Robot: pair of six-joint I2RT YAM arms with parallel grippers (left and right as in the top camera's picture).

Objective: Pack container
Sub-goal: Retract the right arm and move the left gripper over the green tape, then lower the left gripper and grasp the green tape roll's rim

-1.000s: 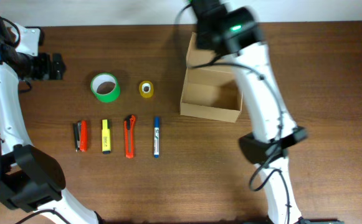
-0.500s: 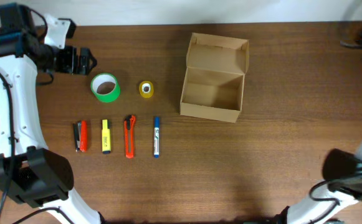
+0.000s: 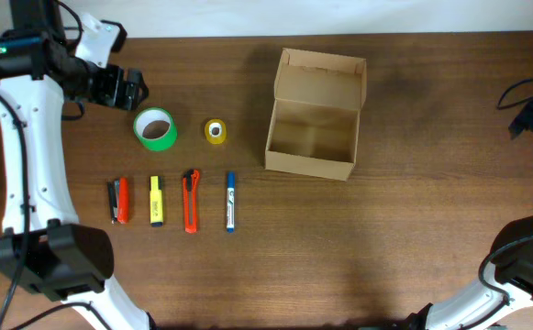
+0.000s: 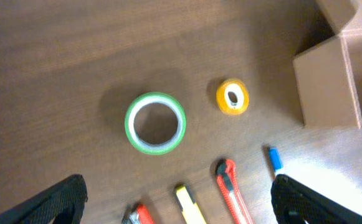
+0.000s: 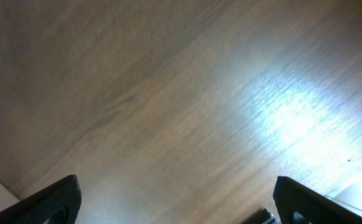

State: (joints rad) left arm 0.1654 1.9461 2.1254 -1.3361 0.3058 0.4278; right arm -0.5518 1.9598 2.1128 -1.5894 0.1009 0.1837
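Observation:
My left gripper moves down toward the right in the overhead view onto the green tape roll's rim beside the yellow roll next, since the green tape roll's hole faces up.
The container (image 3: 311, 165) is a brown cardboard box, open and empty, with its flap lid standing up at the back; its corner shows in the left wrist view (image 4: 328, 79). My left gripper (image 3: 127, 89) is open and empty, hovering just up and left of the green tape roll (image 3: 155, 128). The left wrist view looks down on the green roll (image 4: 155, 122) and the yellow tape roll (image 4: 232, 98) between its open fingers (image 4: 179, 190). My right gripper (image 3: 530, 119) is at the far right edge, away from the box. Its wrist view shows open fingers (image 5: 176, 190) over bare table.
A yellow tape roll (image 3: 215, 131) lies between the green roll and the box. A row lies in front: an orange-and-black tool (image 3: 118, 200), a yellow highlighter (image 3: 156, 200), a red utility knife (image 3: 191, 200) and a blue marker (image 3: 230, 200).
My right arm has swung from above the box out to the far right edge. My left gripper has moved right, closer to the green tape roll.

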